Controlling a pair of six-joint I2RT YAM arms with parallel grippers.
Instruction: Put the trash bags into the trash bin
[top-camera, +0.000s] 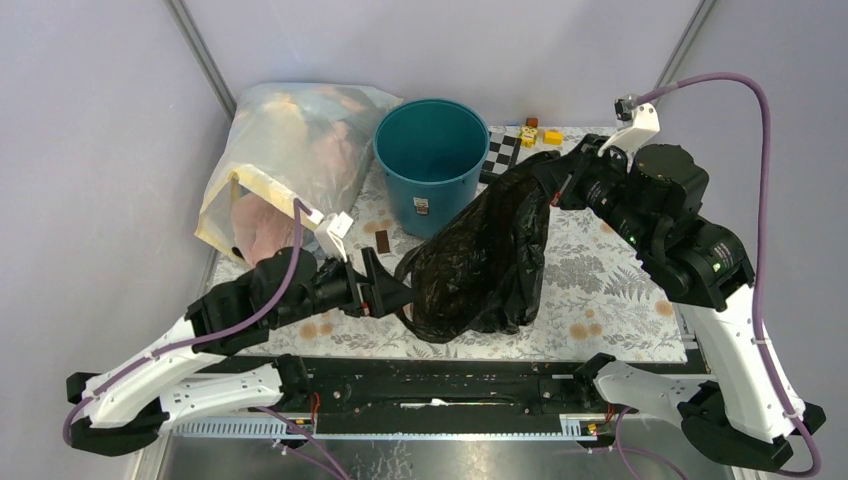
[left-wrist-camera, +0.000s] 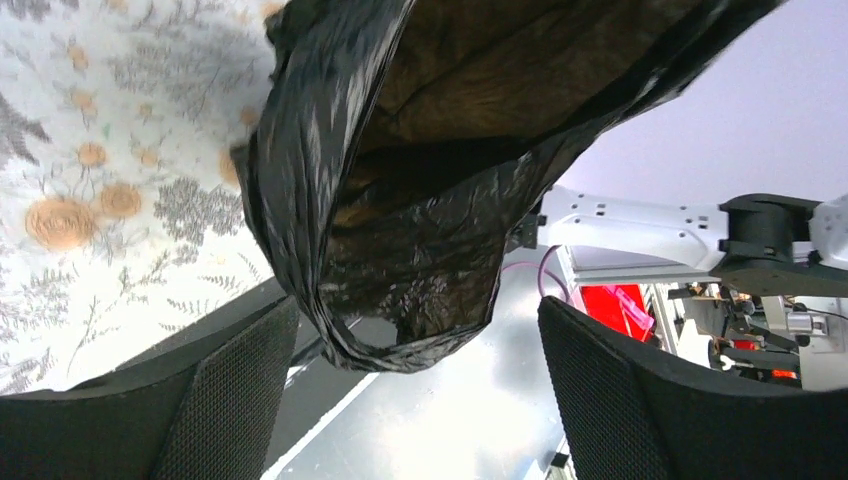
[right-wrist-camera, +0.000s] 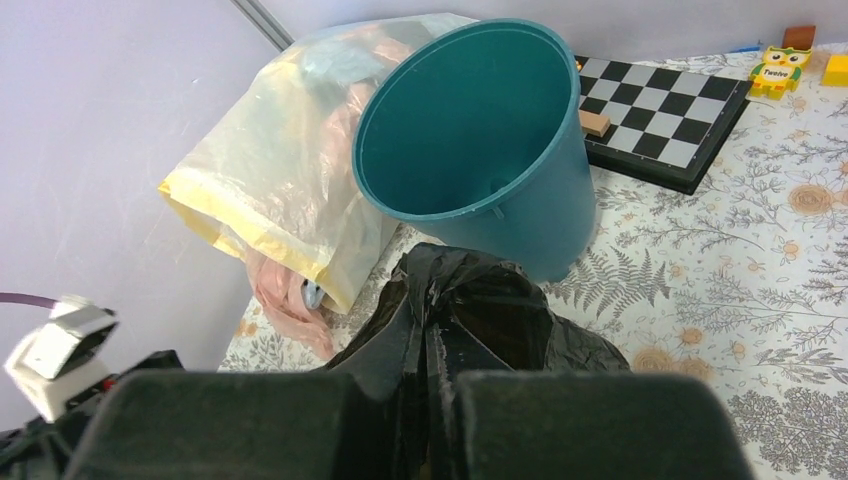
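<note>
The fold of the black bag already hangs between my open fingers, so my left gripper should go down slightly and move toward the bag, with my fingers around its lower edge (top-camera: 408, 309) (left-wrist-camera: 400, 354).
A glossy black trash bag (top-camera: 485, 255) stretches from the floral tablecloth up to my right gripper (top-camera: 558, 180), which is shut on its bunched top edge. In the right wrist view the pinched plastic (right-wrist-camera: 450, 300) rises from between the closed fingers of the right gripper (right-wrist-camera: 440, 400). Just beyond it stands the teal trash bin (right-wrist-camera: 470, 130), upright with nothing visible inside, at the back of the table (top-camera: 430, 150). My left gripper (top-camera: 395, 290) is at the bag's lower left edge, jaws wide apart. A fold of the bag (left-wrist-camera: 400, 220) hangs between the left gripper's (left-wrist-camera: 420, 400) fingers (left-wrist-camera: 230, 400) without touching them.
A big translucent yellowish bag of clothes (top-camera: 290, 160) lies left of the bin. A chessboard (top-camera: 503, 152) and small yellow toys (top-camera: 540, 132) sit behind the bin on the right. A small dark piece (top-camera: 384, 241) lies in front of the bin.
</note>
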